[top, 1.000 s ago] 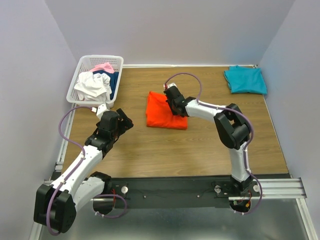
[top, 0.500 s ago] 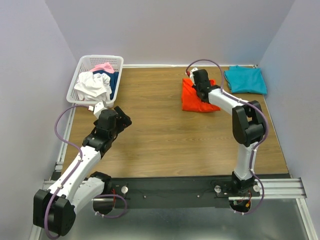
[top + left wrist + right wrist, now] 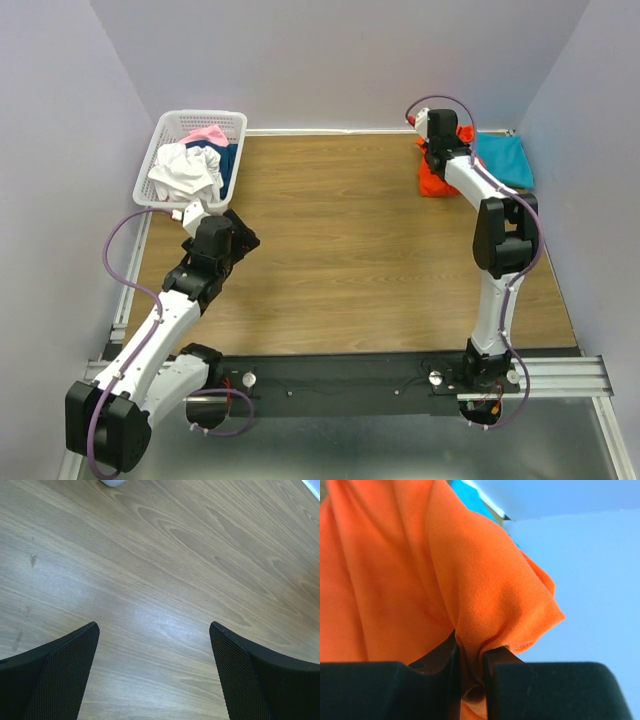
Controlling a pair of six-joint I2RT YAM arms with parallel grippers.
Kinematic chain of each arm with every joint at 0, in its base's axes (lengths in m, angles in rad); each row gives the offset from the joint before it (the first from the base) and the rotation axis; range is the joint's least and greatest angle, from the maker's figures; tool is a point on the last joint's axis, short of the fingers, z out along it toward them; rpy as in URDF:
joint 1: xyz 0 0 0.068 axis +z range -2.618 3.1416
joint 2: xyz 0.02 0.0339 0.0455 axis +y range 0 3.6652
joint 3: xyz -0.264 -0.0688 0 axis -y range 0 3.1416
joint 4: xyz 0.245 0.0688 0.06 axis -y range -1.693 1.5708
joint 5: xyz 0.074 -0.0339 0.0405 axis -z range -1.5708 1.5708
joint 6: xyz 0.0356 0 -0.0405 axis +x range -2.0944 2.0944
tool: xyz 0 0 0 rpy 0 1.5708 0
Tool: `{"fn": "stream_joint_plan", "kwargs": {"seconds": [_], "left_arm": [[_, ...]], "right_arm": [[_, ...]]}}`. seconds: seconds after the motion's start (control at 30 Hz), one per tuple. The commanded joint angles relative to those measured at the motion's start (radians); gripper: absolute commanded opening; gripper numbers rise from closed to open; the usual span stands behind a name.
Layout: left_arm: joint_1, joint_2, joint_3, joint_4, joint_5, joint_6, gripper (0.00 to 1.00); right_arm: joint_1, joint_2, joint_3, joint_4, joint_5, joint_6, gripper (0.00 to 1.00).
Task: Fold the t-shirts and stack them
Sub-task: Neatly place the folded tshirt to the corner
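The orange t-shirt in my right gripper will next move over the folded teal-blue t-shirt (image 3: 506, 160), which lies flat to its right in the top view, and I will release it there.
The folded orange-red t-shirt (image 3: 431, 183) hangs bunched at the back right of the table, its right edge against the folded teal-blue t-shirt (image 3: 506, 160). My right gripper (image 3: 438, 158) is shut on a pinch of the orange fabric. In the right wrist view the orange t-shirt (image 3: 395, 580) fills the frame above my right gripper (image 3: 469, 670), with a sliver of the teal t-shirt (image 3: 481, 502) behind it. My left gripper (image 3: 243, 236) hovers open over bare wood just in front of the basket. The left wrist view shows the left gripper (image 3: 153, 627) with nothing between its fingers.
A white basket (image 3: 150, 160) at the back left holds a white shirt (image 3: 185, 172), a pink one (image 3: 208, 133) and a navy one (image 3: 229, 160). Pale walls close in the table on the left, back and right.
My right gripper has carried the orange t-shirt from the table's middle to the back right, up against the teal t-shirt. The left arm has shifted slightly toward the basket, still open.
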Motion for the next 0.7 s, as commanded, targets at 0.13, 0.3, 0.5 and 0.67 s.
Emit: {"fn": "stream_joint_plan", "kwargs": {"seconds": [0.13,0.3,0.5,0.67], "left_arm": [[0.003,0.032,0.069,-0.056,-0.079,-0.031,0.98],[0.003,0.042,0.076,-0.047,-0.083,-0.036,0.98],[0.003,0.079,0.096,-0.063,-0.081,-0.036,0.98],[0.003,0.087,0.096,-0.066,-0.095,-0.039,0.98]], "right_arm": [[-0.080,0.097,0.169,0.068,0.032,-0.113,0.01],[-0.105,0.111,0.192,0.096,0.041,-0.097,0.01],[-0.119,0.068,0.182,0.107,0.055,-0.097,0.01],[-0.125,0.014,0.174,0.108,0.041,-0.076,0.01]]}}
